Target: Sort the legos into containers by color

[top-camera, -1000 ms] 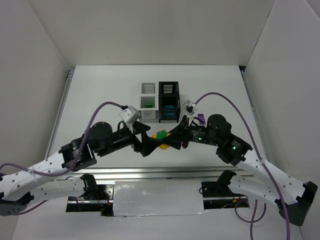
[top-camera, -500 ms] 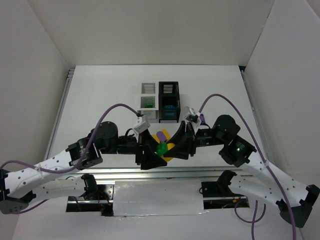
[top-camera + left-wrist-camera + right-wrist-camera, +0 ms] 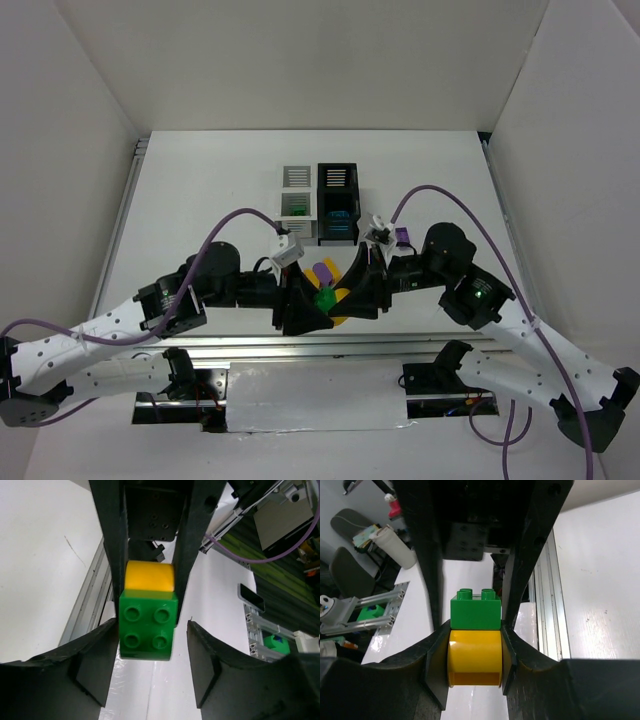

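My right gripper carries the yellow lego outward past the front black bin next and releases it over the rear black bin (image 3: 337, 177), because that bin stands empty.
A green lego (image 3: 475, 612) is stuck onto a yellow lego (image 3: 475, 657). My right gripper (image 3: 475, 652) is shut on the yellow one, held above the table near the front. My left gripper (image 3: 153, 650) faces it from the left, its jaws on either side of the green lego (image 3: 148, 625). The left finger touches the brick and a gap shows at the right finger. From above, the pair (image 3: 323, 297) hangs between both grippers. A purple lego (image 3: 323, 272) lies just behind them and another purple one (image 3: 401, 237) farther right. The containers (image 3: 318, 178) stand farther back.
The front white bin (image 3: 297, 210) holds a green brick and the front black bin (image 3: 339, 214) a cyan one. Purple cables arch over both arms. A metal rail (image 3: 320, 345) runs along the near table edge. White walls enclose the table.
My left gripper has slid in from the left and narrowed its jaws around the green lego. The right gripper kept its hold and came slightly nearer, baring a purple lego behind.
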